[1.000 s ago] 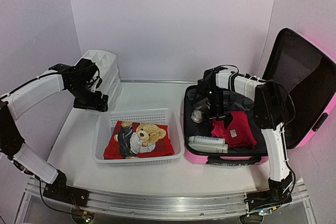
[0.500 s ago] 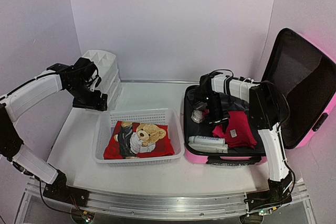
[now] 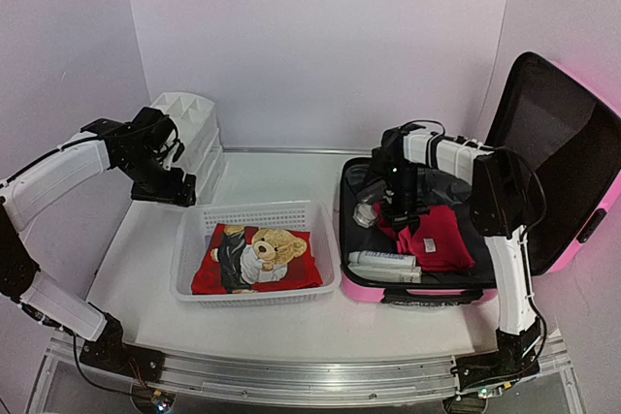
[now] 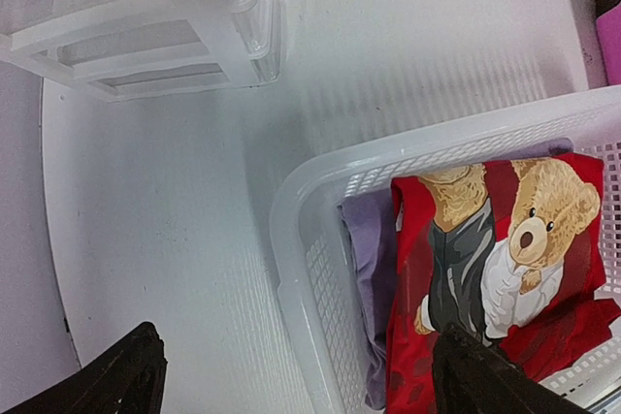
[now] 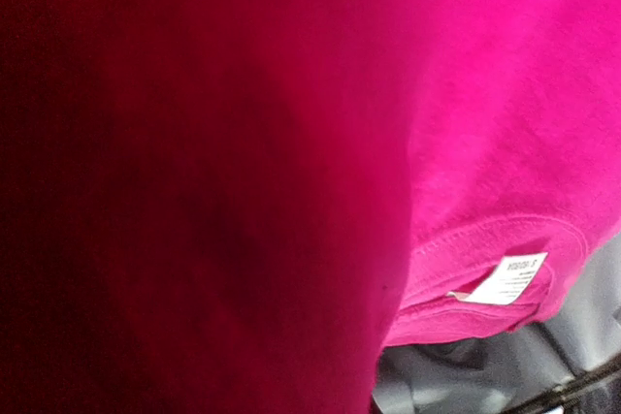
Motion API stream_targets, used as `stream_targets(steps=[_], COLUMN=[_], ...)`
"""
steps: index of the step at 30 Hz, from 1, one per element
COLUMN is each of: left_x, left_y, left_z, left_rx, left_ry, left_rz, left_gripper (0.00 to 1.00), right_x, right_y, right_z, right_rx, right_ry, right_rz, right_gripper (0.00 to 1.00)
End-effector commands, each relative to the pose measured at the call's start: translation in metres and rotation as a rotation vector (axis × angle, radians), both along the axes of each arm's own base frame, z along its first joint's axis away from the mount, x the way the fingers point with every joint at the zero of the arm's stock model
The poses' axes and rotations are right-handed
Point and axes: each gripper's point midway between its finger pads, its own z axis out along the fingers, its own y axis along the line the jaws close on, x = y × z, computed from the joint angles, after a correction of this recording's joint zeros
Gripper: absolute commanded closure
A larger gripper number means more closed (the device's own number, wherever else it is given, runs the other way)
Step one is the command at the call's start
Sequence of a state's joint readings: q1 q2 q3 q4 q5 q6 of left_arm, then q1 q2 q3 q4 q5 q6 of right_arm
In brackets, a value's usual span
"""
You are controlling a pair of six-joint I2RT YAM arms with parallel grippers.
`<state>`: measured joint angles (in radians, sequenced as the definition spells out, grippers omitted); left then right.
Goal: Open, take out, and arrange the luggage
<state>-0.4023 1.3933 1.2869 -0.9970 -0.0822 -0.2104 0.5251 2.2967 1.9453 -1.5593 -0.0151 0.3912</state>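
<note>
Next, my right gripper lifts across to the basket of clothing on its left in the top view and lowers the magenta shirt onto the teddy-bear garment.
The luggage is a bright-pink hard suitcase lying open at the right, its black-lined lid propped up against the wall. Inside lies a magenta shirt, bunched up toward my right gripper, which is shut on its left edge. The right wrist view is filled with the shirt and its white label; the fingers are hidden by cloth. My left gripper hangs open over the table, one dark finger above bare table and the other above the basket.
A white mesh basket holds a red teddy-bear garment over a lilac cloth. A white drawer organizer stands at the back left. White tubes and grey items lie in the suitcase.
My right gripper has closed on the magenta shirt, and the cloth now rises in a bunch toward it. The left arm has barely shifted.
</note>
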Motion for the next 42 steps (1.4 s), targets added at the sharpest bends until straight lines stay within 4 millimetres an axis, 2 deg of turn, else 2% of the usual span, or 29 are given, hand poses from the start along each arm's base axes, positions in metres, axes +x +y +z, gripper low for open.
stream_targets(steps=[1, 9, 15, 20, 23, 27, 35, 42], left_x=[0.001, 0.002, 0.001, 0.002, 0.005, 0.006, 0.002, 0.007], left_y=[0.004, -0.005, -0.013, -0.023, -0.026, -0.028, -0.033, -0.025], left_z=[0.017, 0.027, 0.034, 0.036, 0.038, 0.036, 0.024, -0.003], left_rx=[-0.018, -0.105, -0.182, -0.215, -0.219, -0.221, -0.269, -0.228], left_ry=[-0.054, -0.05, -0.035, -0.012, -0.007, 0.004, 0.088, 0.144], left_rz=[0.03, 0.085, 0.118, 0.09, 0.073, 0.069, 0.138, 0.208], left_gripper=[0.04, 0.05, 0.05, 0.05, 0.05, 0.05, 0.04, 0.05], right_x=[0.006, 0.025, 0.043, 0.054, 0.049, 0.034, 0.0, -0.032], right_y=[0.018, 0.026, 0.052, 0.071, 0.085, 0.114, 0.166, 0.21], right_z=[0.064, 0.131, 0.185, 0.209, 0.207, 0.204, 0.197, 0.185], right_rx=[0.356, 0.744, 0.978, 1.087, 1.098, 1.098, 1.083, 1.065], right_ry=[-0.042, -0.074, -0.078, -0.118, -0.105, -0.086, -0.03, 0.009], right_rz=[-0.044, -0.191, -0.295, -0.299, -0.261, -0.167, -0.051, 0.045], right_gripper=[1.0, 1.0, 1.0, 1.0, 1.0, 1.0, 1.0, 1.0])
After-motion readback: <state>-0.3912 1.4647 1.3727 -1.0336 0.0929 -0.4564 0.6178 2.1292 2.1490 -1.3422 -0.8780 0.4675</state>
